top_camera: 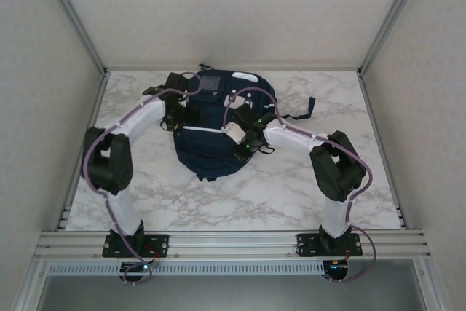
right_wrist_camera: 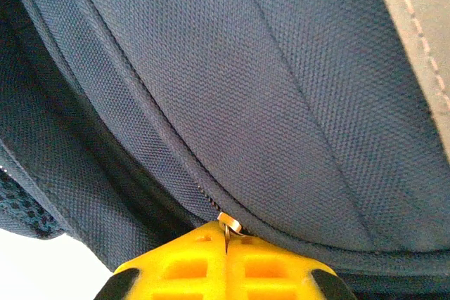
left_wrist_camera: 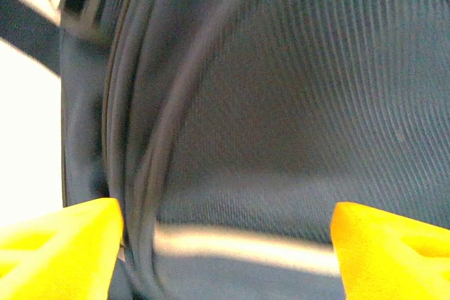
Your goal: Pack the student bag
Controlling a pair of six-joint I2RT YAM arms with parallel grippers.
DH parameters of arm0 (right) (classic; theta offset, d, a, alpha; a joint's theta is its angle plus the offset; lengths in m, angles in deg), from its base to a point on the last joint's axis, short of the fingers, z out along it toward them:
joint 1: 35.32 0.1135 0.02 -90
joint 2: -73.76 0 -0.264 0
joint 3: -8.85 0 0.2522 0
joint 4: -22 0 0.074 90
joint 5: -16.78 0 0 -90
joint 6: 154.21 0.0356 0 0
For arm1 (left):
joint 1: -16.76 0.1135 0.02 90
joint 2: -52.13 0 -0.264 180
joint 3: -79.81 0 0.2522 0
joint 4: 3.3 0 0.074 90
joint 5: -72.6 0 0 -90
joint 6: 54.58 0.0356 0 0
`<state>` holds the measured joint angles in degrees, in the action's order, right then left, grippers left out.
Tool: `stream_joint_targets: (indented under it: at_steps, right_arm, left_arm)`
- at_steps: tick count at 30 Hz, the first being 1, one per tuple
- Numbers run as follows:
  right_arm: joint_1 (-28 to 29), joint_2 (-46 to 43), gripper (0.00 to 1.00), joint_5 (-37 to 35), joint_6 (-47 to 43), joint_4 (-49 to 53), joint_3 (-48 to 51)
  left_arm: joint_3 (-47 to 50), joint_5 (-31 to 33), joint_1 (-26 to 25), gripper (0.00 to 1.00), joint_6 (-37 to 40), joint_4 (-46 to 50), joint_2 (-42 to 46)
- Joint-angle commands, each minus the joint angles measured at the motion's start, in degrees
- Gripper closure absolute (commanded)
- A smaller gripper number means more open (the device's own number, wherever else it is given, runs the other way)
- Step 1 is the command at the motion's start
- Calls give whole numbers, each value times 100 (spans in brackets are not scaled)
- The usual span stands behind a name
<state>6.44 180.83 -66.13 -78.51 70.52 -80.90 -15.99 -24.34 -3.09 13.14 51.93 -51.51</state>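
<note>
My right gripper draws the zipper pull (right_wrist_camera: 228,223) outward along the bag's seam next, then releases it, since the seam runs on toward the dark strap.
The student bag (top_camera: 211,156), dark navy, lies flat in the middle of the marble table with both arms reaching over it. My left gripper (top_camera: 177,118) hovers over the bag's upper left side. In the left wrist view its yellow fingers (left_wrist_camera: 63,244) stand wide apart and open, with navy fabric (left_wrist_camera: 295,103) and a blurred white stripe (left_wrist_camera: 246,247) behind them and nothing held. My right gripper (top_camera: 245,148) is at the bag's right side. It is shut on a small metal zipper pull (right_wrist_camera: 228,223) at the seam of the bag (right_wrist_camera: 246,68).
The marble table (top_camera: 291,194) has bare surface in front of the bag and on both sides. A dark strap (top_camera: 302,112) trails off the bag to the right. Metal frame posts and white walls enclose the table. Navy fabric (right_wrist_camera: 422,26) borders the seam.
</note>
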Motion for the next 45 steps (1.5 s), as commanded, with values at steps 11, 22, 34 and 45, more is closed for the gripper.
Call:
stream_joint_targets:
  at_steps: [11,22,34,45]
  right_arm:
    - [-5,38,100,-290,-684,101,-58]
    - [-919,142,100,-1243,-1772,481,-539]
    - [-1238,1009,100,-1909,-1670,-207,-1985]
    - [-1364,-592,1,-779,-88,-1062,-180]
  left_arm:
    - [2603,-242,-967,57,-2841,-1879,792]
    - [3228,421,-950,61,-2592,-1774,300]
    - [3225,507,-962,61,-2456,-1610,492]
    - [2316,880,-921,11,-1930,-1026,1475]
